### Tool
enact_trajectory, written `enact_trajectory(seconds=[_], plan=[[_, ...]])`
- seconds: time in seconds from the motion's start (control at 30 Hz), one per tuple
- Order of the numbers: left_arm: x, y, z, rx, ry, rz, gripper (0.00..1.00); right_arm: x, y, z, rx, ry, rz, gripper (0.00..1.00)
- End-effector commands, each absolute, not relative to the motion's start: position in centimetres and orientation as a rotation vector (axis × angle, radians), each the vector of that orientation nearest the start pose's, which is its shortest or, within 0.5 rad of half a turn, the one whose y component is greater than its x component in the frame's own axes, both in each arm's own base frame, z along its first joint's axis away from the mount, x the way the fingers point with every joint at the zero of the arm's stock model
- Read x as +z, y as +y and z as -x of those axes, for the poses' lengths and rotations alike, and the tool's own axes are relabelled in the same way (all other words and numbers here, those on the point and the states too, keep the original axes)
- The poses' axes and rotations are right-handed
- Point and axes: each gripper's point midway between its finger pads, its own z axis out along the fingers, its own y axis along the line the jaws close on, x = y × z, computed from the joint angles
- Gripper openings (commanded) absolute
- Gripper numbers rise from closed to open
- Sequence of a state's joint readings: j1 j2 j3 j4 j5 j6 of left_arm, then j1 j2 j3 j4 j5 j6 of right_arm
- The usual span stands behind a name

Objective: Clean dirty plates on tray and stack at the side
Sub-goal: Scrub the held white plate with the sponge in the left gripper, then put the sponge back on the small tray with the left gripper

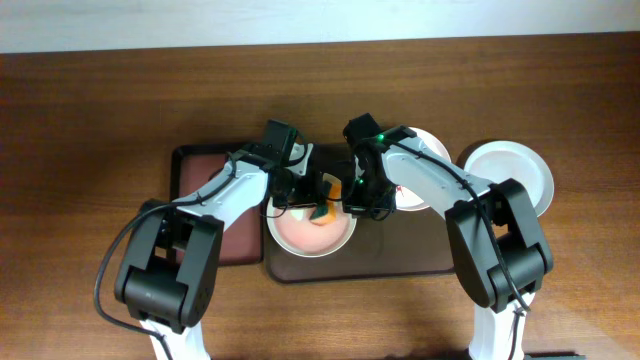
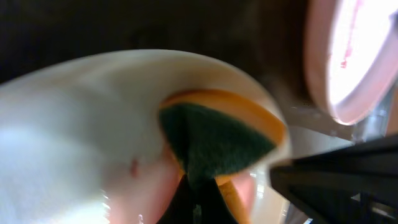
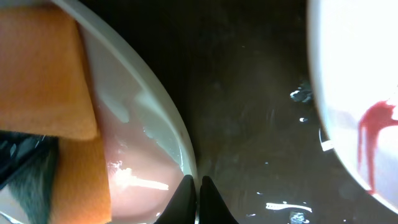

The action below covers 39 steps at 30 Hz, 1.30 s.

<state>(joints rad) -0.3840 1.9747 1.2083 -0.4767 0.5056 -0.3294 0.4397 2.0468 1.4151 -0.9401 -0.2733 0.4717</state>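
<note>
My left gripper will next lift the sponge off the smeared plate. Then it will bring the sponge down to the smaller reddish-brown tray, where the bottom of that tray has open space.
A pale plate (image 1: 300, 237) smeared pink lies at the front left of the dark brown tray (image 1: 410, 255). My left gripper (image 1: 306, 196) is shut on an orange sponge with a green scouring face (image 1: 322, 212), pressed on this plate. The left wrist view shows the gripper (image 2: 199, 190), the sponge (image 2: 217, 140) and the plate (image 2: 74, 124). My right gripper (image 1: 352, 207) is shut on the plate's right rim; the right wrist view shows its fingers (image 3: 198, 190) pinching the rim (image 3: 168, 118). A second plate (image 1: 428, 150) with a red streak (image 3: 367, 134) lies at the tray's back right. A clean white plate (image 1: 515, 170) sits on the table to the right.
A smaller black-rimmed reddish-brown tray (image 1: 200, 175) lies to the left of the big tray, partly under my left arm. The two arms meet closely over the smeared plate. The wooden table (image 1: 100, 100) extends around both trays.
</note>
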Motion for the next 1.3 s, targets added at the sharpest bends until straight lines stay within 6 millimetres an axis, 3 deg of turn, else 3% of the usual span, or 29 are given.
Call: enact_trajectory(seconds=[0.0,0.07,0.17,0.3,0.43,0.47,0.53,0.6,0.77,0.83,0.87,0.9,0.93,1.0,1.03,1.1,1.17,1.2,1.27], plan=[[0.6,-21.2,-36.8,-0.745,2.891,-0.151,0.0,0.8,19.7,-31.4,0.355,3.254,-0.056,0.04],[1.3,-20.2,-37.6,-0.738,2.863,-0.139,0.0,0.8,19.7,-31.4,0.355,3.254,-0.055,0.04],[4.8,-18.6,-38.9,-0.706,2.754,-0.235,0.0,0.8,19.7,-31.4,0.355,3.253,-0.055,0.04],[10.0,-17.8,-36.9,-0.692,2.708,-0.302,0.0,0.8,19.7,-31.4,0.35,3.253,-0.056,0.04],[11.1,-10.3,-35.5,-0.229,2.786,-0.189,0.0,0.5,18.9,-32.3,0.269,3.217,-0.053,0.04],[10.9,-7.9,-35.5,-0.18,2.808,-0.112,0.0,0.4,18.4,-33.0,0.218,3.186,-0.05,0.04],[10.4,-5.3,-35.8,-0.161,2.825,-0.009,0.0,0.4,18.6,-33.4,0.225,3.164,-0.023,0.06],[9.1,-4.5,-36.1,-0.149,2.856,0.025,0.0,0.4,18.6,-33.6,0.228,3.16,-0.022,0.08],[2.4,-2.8,-35.4,0.023,3.03,0.043,0.0,0.4,18.6,-33.5,0.228,3.16,-0.004,0.09],[1.2,-2.7,-35.2,0.028,3.062,0.042,0.01,0.4,18.6,-33.5,0.228,3.16,-0.005,0.09],[0.9,-2.7,-35.2,0.03,3.065,0.042,0.3,0.4,18.6,-33.5,0.228,3.161,-0.004,0.08],[0.9,-2.8,-35.6,0.028,3.052,0.043,0.66,0.4,18.6,-33.5,0.228,3.161,-0.005,0.08],[0.9,-2.8,-35.9,0.026,3.037,0.043,0.77,0.4,18.6,-33.5,0.229,3.161,-0.004,0.08],[1.0,-2.1,-36.6,0.088,3.009,0.048,0.8,0.4,18.6,-33.5,0.229,3.161,-0.005,0.08],[0.9,-2.1,-36.7,0.086,3.006,0.048,0.79,0.4,18.6,-33.5,0.229,3.161,-0.005,0.08],[0.3,-2.7,-37.5,0.036,2.986,0.046,0.66,0.4,18.7,-33.5,0.234,3.162,-0.005,0.08],[-0.7,-3.6,-37.4,-0.04,3.006,0.039,0.63,0.4,18.7,-33.4,0.231,3.166,-0.005,0.08],[-1.2,-3.9,-37.3,-0.066,3.019,0.039,0.46,0.4,18.6,-33.3,0.228,3.17,-0.006,0.08],[-1.3,-3.9,-37.4,-0.065,3.019,0.039,0.0,0.4,18.5,-33.2,0.224,3.176,-0.006,0.08]])
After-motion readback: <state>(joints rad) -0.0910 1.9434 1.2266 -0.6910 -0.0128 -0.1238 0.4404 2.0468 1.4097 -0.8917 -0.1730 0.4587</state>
